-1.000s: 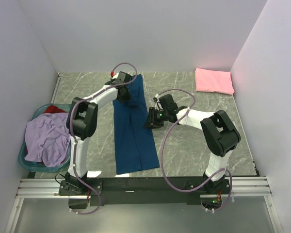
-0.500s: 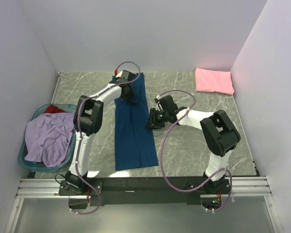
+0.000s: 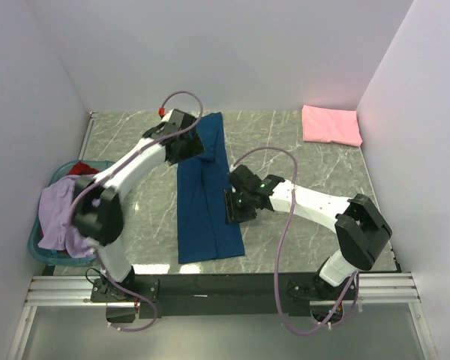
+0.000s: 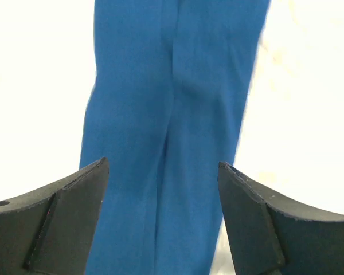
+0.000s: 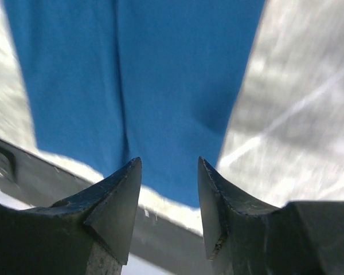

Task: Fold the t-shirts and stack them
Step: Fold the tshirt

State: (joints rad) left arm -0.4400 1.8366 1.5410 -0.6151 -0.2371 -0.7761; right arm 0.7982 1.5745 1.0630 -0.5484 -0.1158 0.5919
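The open fingers of my right gripper go down and back next onto the navy blue t-shirt's near corner, away from the basket, since it lies below and back.
The navy blue t-shirt lies flat as a long narrow strip down the middle of the table. My left gripper hovers over its far end, open, with only blue cloth showing below the gap. My right gripper sits at the strip's right edge, also open and empty, above the shirt's near half. A folded pink t-shirt lies at the back right. A lavender t-shirt and a red one are in the basket.
The teal plastic basket stands at the table's left edge. White walls close in the left, back and right sides. A black rail with the arm bases runs along the near edge.
Both grippers have opened and let go of the navy shirt. The left arm has swung left and lifted. The right gripper has moved nearer along the shirt's right edge.
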